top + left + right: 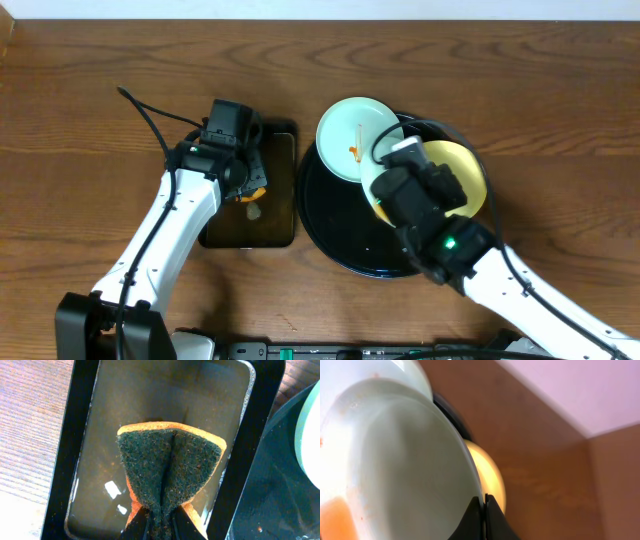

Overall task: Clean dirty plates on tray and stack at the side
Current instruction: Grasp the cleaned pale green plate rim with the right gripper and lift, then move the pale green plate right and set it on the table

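Note:
I should swing my right gripper across next, lower the plate flat and let it go, because clear wood beyond the yellow plate is to its right in the overhead view.
My right gripper [388, 195] [484, 502] is shut on the rim of a pale aqua plate [370, 187] [405, 470] and holds it tilted on edge over the round black tray [330, 225]. A second aqua plate [352, 138] with an orange sauce smear lies at the tray's far left rim. The pale yellow plate [462, 172] [491, 476] lies on the tray to the right of the held plate. My left gripper [247, 192] [160, 522] is shut on the sponge [167, 457], dark scouring side up, over the rectangular tray [80, 435].
The rectangular dark tray [280, 225] holds shallow water and sits just left of the round tray, whose rim shows in the left wrist view [265, 500]. Cables run along both arms. Bare wood lies far left and right.

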